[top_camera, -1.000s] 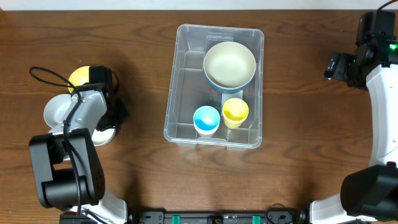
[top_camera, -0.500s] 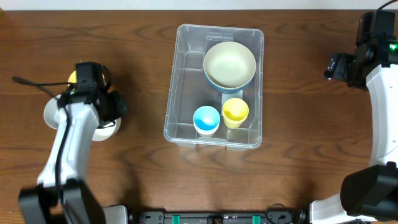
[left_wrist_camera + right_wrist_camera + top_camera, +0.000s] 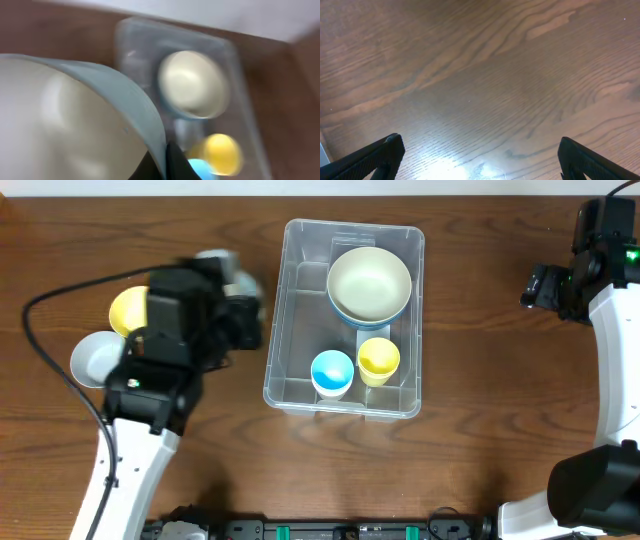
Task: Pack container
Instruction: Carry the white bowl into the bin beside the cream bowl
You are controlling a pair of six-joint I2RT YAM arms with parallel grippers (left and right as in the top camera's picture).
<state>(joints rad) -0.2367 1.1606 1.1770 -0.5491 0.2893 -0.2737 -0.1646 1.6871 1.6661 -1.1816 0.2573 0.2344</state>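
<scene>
My left gripper goes to the right in the overhead view next and down over the bare bottom of the container beside the cream bowl, since that patch is empty.
The clear rectangular container (image 3: 283, 320) stands mid-table, holding a cream bowl (image 3: 369, 282), a blue cup (image 3: 332, 372) and a yellow cup (image 3: 378, 360). My left gripper (image 3: 238, 305) hangs just left of the container's left wall, shut on the rim of a pale grey-blue bowl (image 3: 222, 268), blurred by motion. In the left wrist view that bowl (image 3: 75, 120) fills the left half, its rim pinched by the left gripper (image 3: 165, 162), with the container (image 3: 130, 40) beyond. My right gripper (image 3: 480, 150) stands open over bare wood at the far right (image 3: 545, 285).
On the table at the left lie a yellow bowl (image 3: 128, 310) and a white bowl (image 3: 92, 360), partly under the left arm. A black cable (image 3: 50, 295) loops out from that arm.
The left arm has lifted the grey-blue bowl from the left side of the table and swung it right, up to the container's left wall. The right arm has not moved.
</scene>
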